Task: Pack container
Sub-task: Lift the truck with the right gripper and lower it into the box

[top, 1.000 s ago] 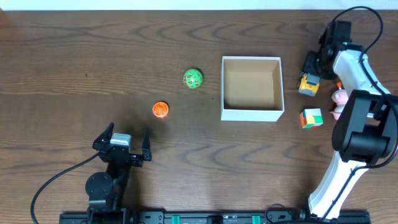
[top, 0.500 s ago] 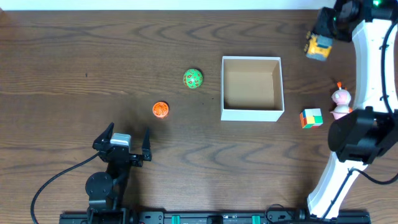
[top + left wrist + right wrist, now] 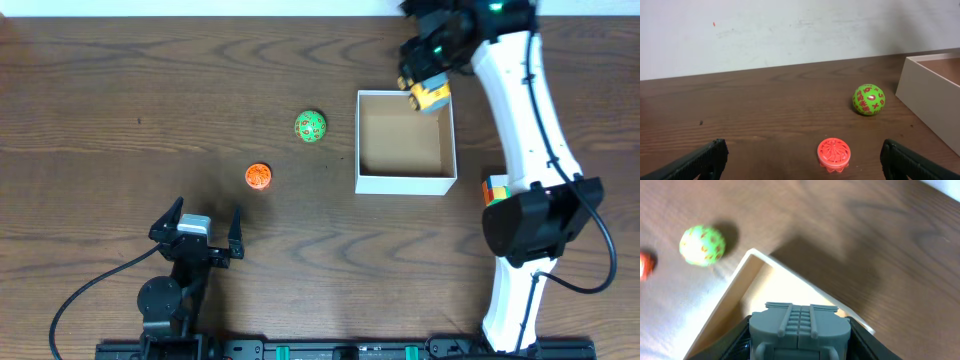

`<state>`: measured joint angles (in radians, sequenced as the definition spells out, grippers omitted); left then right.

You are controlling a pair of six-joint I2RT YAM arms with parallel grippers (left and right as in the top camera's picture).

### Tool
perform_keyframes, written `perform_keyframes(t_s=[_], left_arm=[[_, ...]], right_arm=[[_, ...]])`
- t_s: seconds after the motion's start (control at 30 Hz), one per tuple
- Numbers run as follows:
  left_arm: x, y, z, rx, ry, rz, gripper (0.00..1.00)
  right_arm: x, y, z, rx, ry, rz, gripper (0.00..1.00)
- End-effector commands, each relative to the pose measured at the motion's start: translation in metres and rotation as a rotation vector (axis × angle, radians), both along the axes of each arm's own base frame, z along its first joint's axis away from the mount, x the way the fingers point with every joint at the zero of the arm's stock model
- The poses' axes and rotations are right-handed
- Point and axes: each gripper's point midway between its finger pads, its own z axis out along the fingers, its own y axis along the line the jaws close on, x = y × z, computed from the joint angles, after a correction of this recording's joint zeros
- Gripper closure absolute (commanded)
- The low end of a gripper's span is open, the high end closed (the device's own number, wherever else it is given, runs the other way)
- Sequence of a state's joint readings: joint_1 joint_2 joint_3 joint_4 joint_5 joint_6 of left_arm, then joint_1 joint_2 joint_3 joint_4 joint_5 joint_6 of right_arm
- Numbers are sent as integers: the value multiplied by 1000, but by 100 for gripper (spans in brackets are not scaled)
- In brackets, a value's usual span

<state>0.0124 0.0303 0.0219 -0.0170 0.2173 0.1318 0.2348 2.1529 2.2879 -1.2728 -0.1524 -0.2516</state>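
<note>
I should lower the yellow and grey toy truck past the container's rim into the container's empty brown inside point(image 3: 404, 135) point(image 3: 776, 291) before I open my right gripper.
The container point(image 3: 405, 183), a shallow white box with a brown inside, sits right of the table's middle; its corner shows in the right wrist view point(image 3: 747, 275) and its wall in the left wrist view point(image 3: 930, 97). My right gripper point(image 3: 428, 88) is shut on a yellow and grey toy truck point(image 3: 433, 96) above the box's far right corner; the truck's grey part point(image 3: 799, 330) shows at the bottom middle of the right wrist view. A green numbered ball point(image 3: 310, 126) and an orange disc toy point(image 3: 258, 176) lie left of the box. My left gripper point(image 3: 196, 232) is open near the front edge, the orange disc point(image 3: 834, 154) just ahead of it.
A multicoloured cube point(image 3: 494, 187) lies right of the box, partly behind the right arm. The green ball also shows in the left wrist view point(image 3: 868, 100) and the right wrist view point(image 3: 702, 245). A white wall runs along the table's far edge.
My right gripper has lifted the toy truck from the table at the far right and carried it left to above the box's far right corner. The left arm has not moved.
</note>
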Motion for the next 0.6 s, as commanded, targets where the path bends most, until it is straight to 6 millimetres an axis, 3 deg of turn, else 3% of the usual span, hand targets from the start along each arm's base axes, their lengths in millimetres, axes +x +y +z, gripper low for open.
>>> perform_keyframes(t_s=[0.0, 0.07, 0.37, 0.57], left_arm=[[-1, 0, -16, 4, 49, -3, 2], [-1, 0, -16, 4, 49, -3, 2], [-1, 0, -16, 4, 49, -3, 2], [-1, 0, -16, 4, 49, -3, 2]], right_arm=[[-16, 21, -17, -65, 11, 209, 58], [-24, 29, -30, -93, 33, 274, 57], [-44, 26, -88, -167, 131, 366, 53], [-49, 24, -112, -172, 154, 374, 53]])
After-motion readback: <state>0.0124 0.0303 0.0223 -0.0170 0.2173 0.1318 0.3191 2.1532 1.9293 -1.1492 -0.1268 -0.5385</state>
